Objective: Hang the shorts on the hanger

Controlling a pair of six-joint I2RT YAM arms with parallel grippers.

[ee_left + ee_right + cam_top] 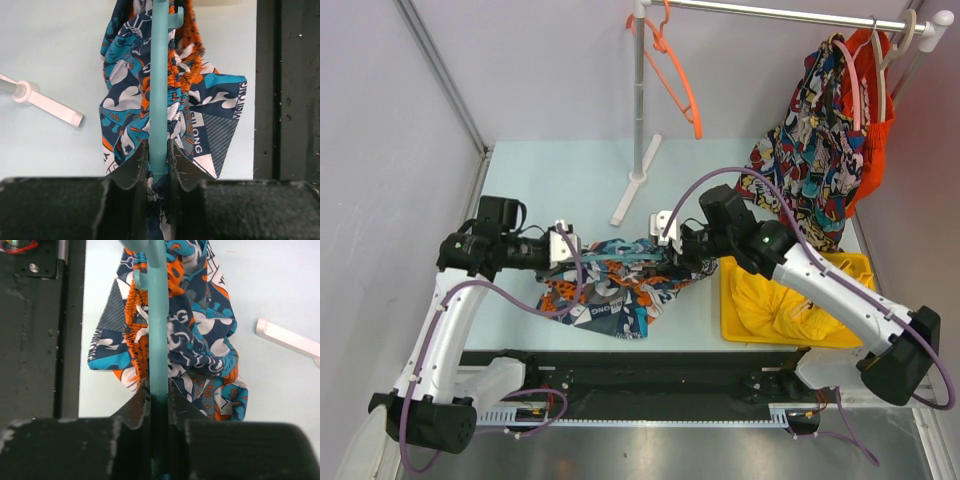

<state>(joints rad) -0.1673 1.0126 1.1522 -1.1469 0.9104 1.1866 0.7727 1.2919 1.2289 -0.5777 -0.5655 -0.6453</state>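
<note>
My right gripper needs to lift and turn outward next and release the hanger on the bar beside the pink hanger, because that place is above and outward of the gripper.
The shorts, navy, teal, orange and white print, hang bunched under the teal hanger, which lies level between my two grippers above the table. My left gripper is shut on the hanger's left end; the left wrist view shows the teal bar pinched between the fingers with the shorts draped around it. My right gripper is shut on the hanger's right end; the right wrist view shows the bar between the fingers and the shorts hanging beside it. The hanger's hook is hidden.
A white clothes rack stand rises behind the shorts, with an orange hanger on its rail. Comic-print shorts hang at the right on a pink hanger. A yellow tray holds a yellow garment under my right arm.
</note>
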